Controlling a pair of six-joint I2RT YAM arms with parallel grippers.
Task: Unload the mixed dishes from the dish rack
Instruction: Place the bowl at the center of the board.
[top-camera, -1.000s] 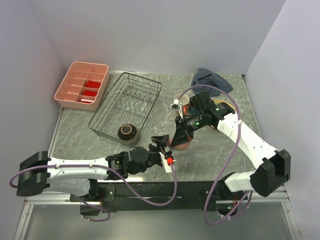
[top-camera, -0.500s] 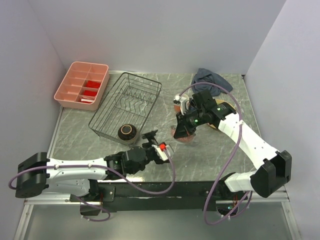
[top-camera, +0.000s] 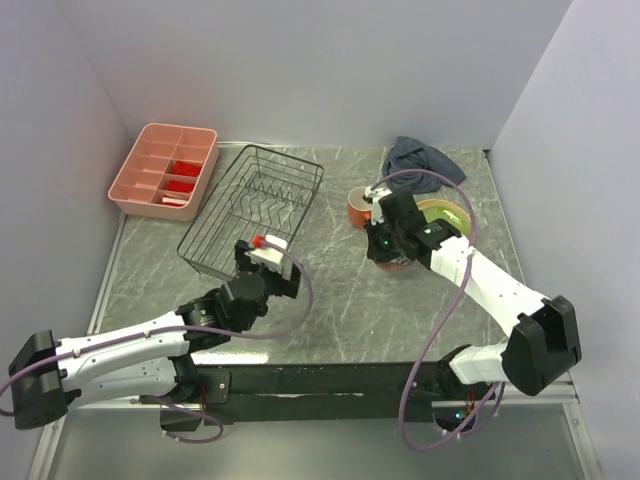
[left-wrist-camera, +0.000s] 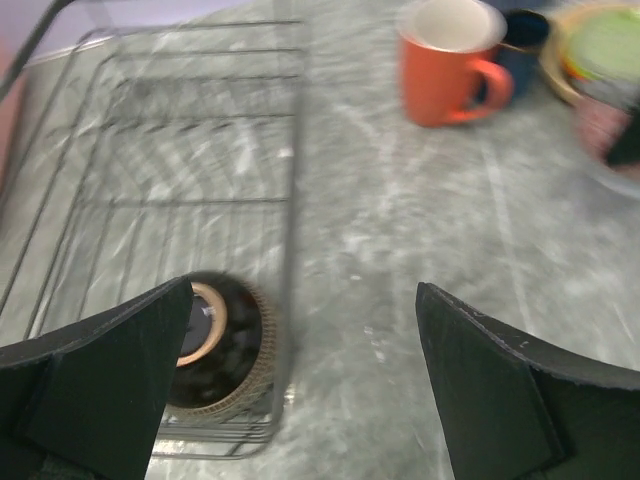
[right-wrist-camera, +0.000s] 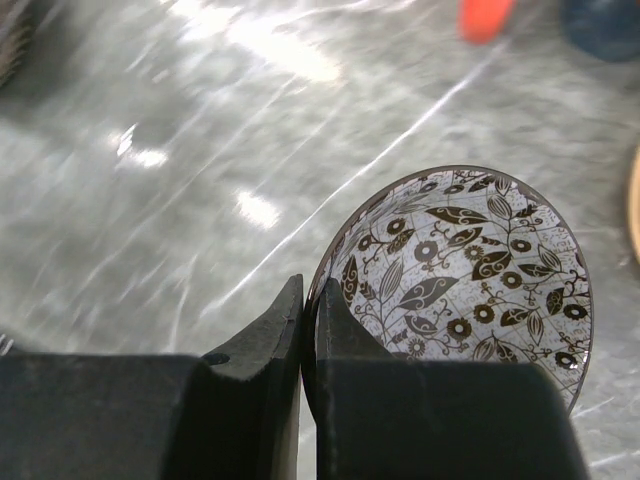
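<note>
I should next carry the pinkish bowl down toward the orange mug with my right gripper, until it rests on the tabletop (top-camera: 391, 257) beside the plates.
The black wire dish rack (top-camera: 252, 200) holds the dark brown bowl (left-wrist-camera: 215, 345) at its near end; my left arm hides that bowl in the top view. My left gripper (top-camera: 262, 250) is open and empty, over the rack's near right corner (left-wrist-camera: 300, 290). My right gripper (top-camera: 385, 245) is shut on the rim of the pinkish bowl (right-wrist-camera: 470, 270), which has a leaf pattern inside and is held low over the table (top-camera: 392, 264). The orange mug (top-camera: 358, 207), the dark blue cup (left-wrist-camera: 520, 50) and the lime green plate (top-camera: 445, 214) on the tan-yellow plate (left-wrist-camera: 552, 62) are right of the rack.
A pink compartment tray (top-camera: 165, 170) with red items stands left of the rack at the back. A blue-grey cloth (top-camera: 420, 160) lies at the back right. Walls close in the left, back and right sides.
My left arm has swung left and away from the table's front middle to the rack's near end, still open. My right gripper has carried the pinkish bowl right, toward the plates.
</note>
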